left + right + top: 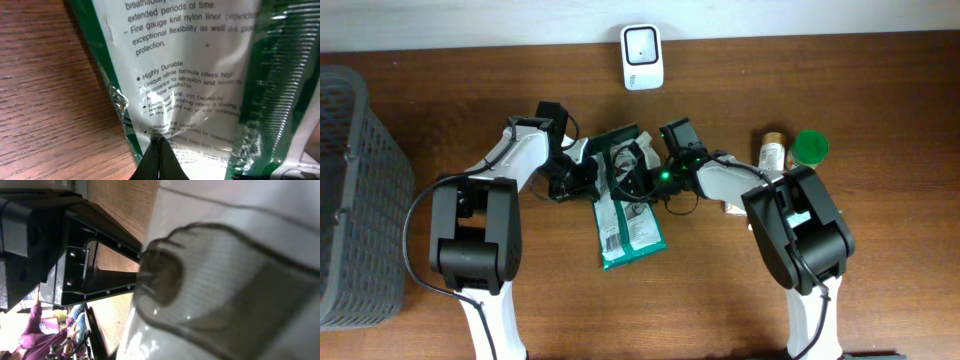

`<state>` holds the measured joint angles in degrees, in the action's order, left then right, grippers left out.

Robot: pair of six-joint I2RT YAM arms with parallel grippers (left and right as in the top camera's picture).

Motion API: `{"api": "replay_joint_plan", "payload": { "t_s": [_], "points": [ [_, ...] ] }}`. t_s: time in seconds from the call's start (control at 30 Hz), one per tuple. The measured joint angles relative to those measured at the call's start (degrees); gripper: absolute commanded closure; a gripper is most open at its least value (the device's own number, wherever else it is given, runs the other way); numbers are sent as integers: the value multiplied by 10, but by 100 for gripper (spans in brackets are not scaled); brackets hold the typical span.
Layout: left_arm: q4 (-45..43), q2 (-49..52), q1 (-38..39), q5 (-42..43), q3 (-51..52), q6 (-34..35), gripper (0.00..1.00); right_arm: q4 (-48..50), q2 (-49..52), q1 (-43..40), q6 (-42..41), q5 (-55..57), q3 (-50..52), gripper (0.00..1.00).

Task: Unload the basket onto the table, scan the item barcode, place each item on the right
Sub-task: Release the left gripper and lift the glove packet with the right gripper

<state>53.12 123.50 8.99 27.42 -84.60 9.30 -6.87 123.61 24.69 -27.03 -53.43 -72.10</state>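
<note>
I need to move my left gripper up and away from the package's basket-side edge (598,188) (155,136) next and open it only after that, because my right gripper is at the package's other side.
The item is a green and white glove package (638,232) lying flat in the middle of the table, printed side up, with a barcode (611,238) near its lower left. My left gripper (582,178) is shut on the package's left edge. In the left wrist view the black fingertips (159,150) pinch the crinkled film (200,90). My right gripper (646,178) is over the package's upper right. Its fingers do not show in the right wrist view, whose right side the package (240,280) fills. A white scanner (642,57) stands at the table's far edge.
A grey mesh basket (355,190) stands at the left edge. A small bottle (771,155) and a green-lidded jar (810,149) sit behind the right arm. My left gripper shows beside the package in the right wrist view.
</note>
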Motion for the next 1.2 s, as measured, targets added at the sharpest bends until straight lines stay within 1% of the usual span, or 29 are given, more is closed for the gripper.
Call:
{"api": "replay_joint_plan", "payload": {
  "t_s": [0.13,0.23,0.37,0.47,0.57,0.77,0.8,0.87,0.9,0.97,1.03,1.13,1.17,1.2],
  "points": [
    [6,0,-2,0,-1,0,100,-1,0,-2,3,0,0,96],
    [34,6,-9,-3,-14,0,100,1,0,-5,6,-3,0,96],
    [97,21,-39,-17,-78,-6,100,10,0,-30,20,-36,0,96],
    [135,21,-61,-33,-152,-14,100,10,-12,-54,31,-63,0,96],
    [148,7,-83,-56,-214,-18,100,10,-63,-77,38,-87,0,96],
    [149,-47,-128,-88,-249,-20,100,-4,-216,-128,45,-126,0,96],
    [149,-52,-135,-92,-249,-20,99,-11,-243,-141,46,-129,0,96],
    [148,-54,-148,-100,-249,-20,92,-27,-294,-167,46,-134,0,96],
    [148,-54,-151,-102,-249,-21,91,-33,-312,-176,46,-136,0,96],
    [148,-54,-152,-108,-249,-23,81,-46,-357,-204,45,-138,0,96],
    [148,-54,-152,-115,-249,-24,63,-49,-395,-226,43,-138,0,96],
    [148,-54,-151,-123,-249,-25,31,-49,-443,-251,43,-139,0,96],
    [148,-54,-151,-125,-249,-27,18,-49,-451,-252,43,-138,0,96],
    [148,-54,-151,-128,-249,-24,1,-49,-462,-254,43,-137,0,96]
  ]
}}
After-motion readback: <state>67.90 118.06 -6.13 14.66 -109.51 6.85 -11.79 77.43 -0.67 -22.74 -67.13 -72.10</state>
